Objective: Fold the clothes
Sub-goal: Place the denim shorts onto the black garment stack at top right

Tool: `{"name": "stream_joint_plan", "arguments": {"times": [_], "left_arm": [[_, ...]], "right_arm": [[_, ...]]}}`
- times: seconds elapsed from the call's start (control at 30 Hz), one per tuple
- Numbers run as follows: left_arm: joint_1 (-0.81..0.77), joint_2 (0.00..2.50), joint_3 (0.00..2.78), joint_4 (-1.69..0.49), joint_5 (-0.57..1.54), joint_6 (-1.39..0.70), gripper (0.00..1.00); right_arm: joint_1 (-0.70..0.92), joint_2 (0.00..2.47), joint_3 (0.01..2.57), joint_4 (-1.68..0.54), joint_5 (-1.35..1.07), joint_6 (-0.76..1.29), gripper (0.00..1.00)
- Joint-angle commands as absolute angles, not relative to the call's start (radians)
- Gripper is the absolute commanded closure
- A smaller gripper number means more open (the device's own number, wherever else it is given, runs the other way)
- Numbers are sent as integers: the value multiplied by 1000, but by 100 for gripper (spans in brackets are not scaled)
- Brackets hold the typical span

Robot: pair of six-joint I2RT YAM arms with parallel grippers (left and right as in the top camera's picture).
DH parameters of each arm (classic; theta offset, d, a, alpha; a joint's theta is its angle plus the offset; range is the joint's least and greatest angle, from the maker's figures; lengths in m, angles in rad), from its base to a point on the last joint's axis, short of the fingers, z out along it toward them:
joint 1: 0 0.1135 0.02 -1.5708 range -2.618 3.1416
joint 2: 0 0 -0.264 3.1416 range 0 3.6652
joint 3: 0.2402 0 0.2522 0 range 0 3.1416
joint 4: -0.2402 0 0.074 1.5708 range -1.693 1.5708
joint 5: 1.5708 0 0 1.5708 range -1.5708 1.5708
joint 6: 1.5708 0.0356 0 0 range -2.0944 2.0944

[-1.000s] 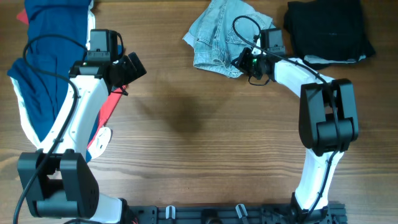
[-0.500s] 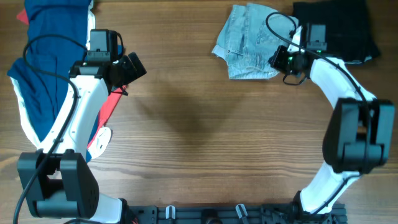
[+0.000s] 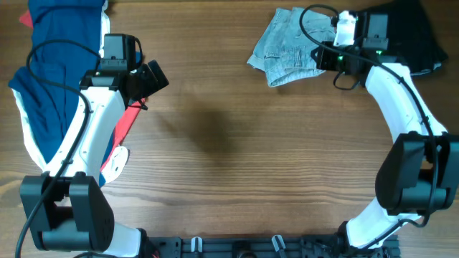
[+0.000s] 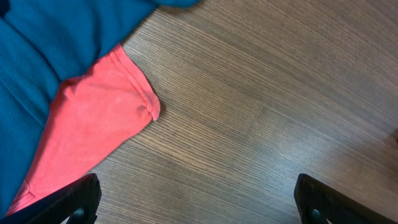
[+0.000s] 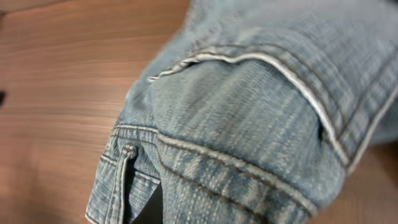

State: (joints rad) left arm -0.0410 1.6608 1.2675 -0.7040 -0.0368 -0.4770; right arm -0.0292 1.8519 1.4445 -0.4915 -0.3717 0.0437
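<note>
The right gripper carries the denim shorts outward over the black garment [image 3: 423, 36] next, already folded at the back, and releases them on top.
The faded light-blue denim shorts [image 3: 290, 46] lie bunched at the back of the table, right of centre. My right gripper [image 3: 326, 57] is shut on their right edge. In the right wrist view the denim [image 5: 249, 124] with its stitched pocket fills the frame and hides the jaws. The black folded garment [image 3: 423, 36] lies at the back right, behind the right arm. The navy-white-red garment [image 3: 50, 79] lies at the far left. My left gripper [image 3: 154, 77] is open and empty over bare wood beside its red corner [image 4: 93, 124].
The wooden table [image 3: 237, 158] runs from the middle to the front. The left arm lies over the navy garment's right edge. A black rail [image 3: 272, 247] runs along the table's front edge.
My right gripper has pulled the denim shorts to the right and toward the back, close to the black garment. The left arm has not moved.
</note>
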Motion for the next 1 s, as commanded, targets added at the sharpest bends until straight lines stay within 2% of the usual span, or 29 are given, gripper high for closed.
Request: {"name": "stream_joint_plan", "arguments": {"times": [0.0, 0.3, 0.57, 0.8, 0.97], "left_arm": [[-36, 1657, 1277, -704, -43, -480, 0], [-36, 1657, 1277, -705, -43, -479, 0], [-36, 1657, 1277, -705, -43, -479, 0], [-36, 1657, 1277, -705, -43, -480, 0], [-37, 1657, 1277, -706, -42, -480, 0]], "right_arm": [[-15, 1793, 1571, -505, -503, -81, 96], [8, 1793, 1695, -543, -457, -134, 96], [-141, 1793, 1730, -483, -434, -194, 96], [-243, 1796, 1730, -470, -496, -402, 96], [-303, 1825, 1730, -433, -617, -460, 96]]}}
